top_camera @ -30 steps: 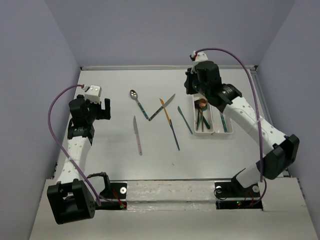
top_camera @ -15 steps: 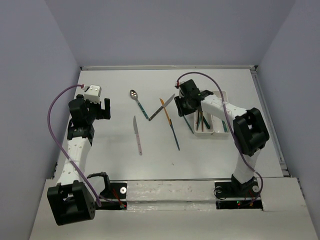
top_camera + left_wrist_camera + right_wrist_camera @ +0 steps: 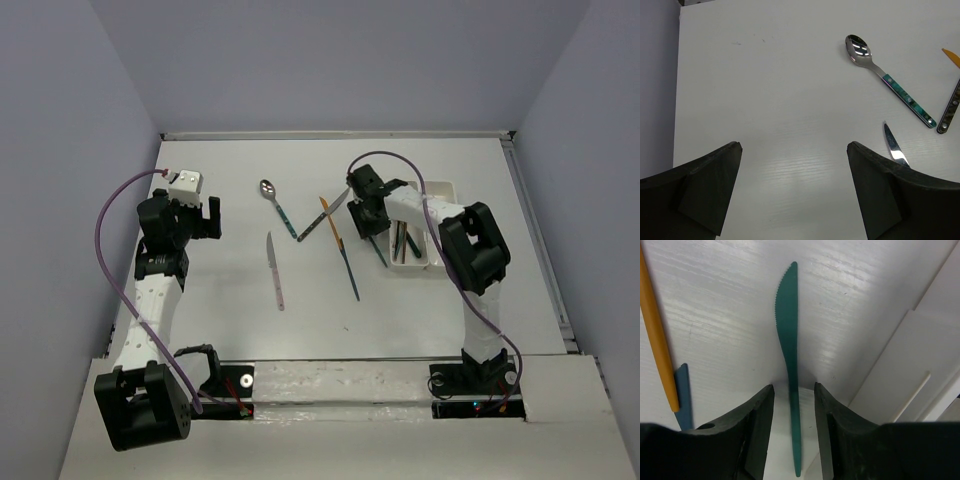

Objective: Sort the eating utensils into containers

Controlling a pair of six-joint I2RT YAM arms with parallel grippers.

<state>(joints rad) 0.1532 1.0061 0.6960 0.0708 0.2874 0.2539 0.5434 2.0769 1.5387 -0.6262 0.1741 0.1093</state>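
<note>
My right gripper stays low and closes both fingers onto the teal knife's handle near the blade (image 3: 372, 239) (image 3: 794, 393) next, since that part lies between the open fingers.
My right gripper (image 3: 364, 220) is low over the table just left of the two joined white trays (image 3: 437, 186). In the right wrist view it (image 3: 794, 390) is open, one finger on each side of the handle of a teal knife (image 3: 788, 325), with a gap on both sides. That teal knife (image 3: 379, 252) lies along the trays' left wall (image 3: 900, 375). My left gripper (image 3: 190, 222) is open and empty at the far left; in its wrist view (image 3: 795, 150) only bare table lies between the fingers. Several utensils lie in the trays, partly hidden by my right arm.
Loose on the table: a teal-handled spoon (image 3: 275, 205) (image 3: 890, 82), a pink-handled knife (image 3: 273, 270), a black-handled knife (image 3: 325, 215), an orange knife (image 3: 332, 222) (image 3: 657, 340) and a blue knife (image 3: 350, 272). Walls close in on three sides.
My right arm swung from above the trays down and left to the table beside them, and its open jaws now straddle the teal knife. The left arm has not moved.
</note>
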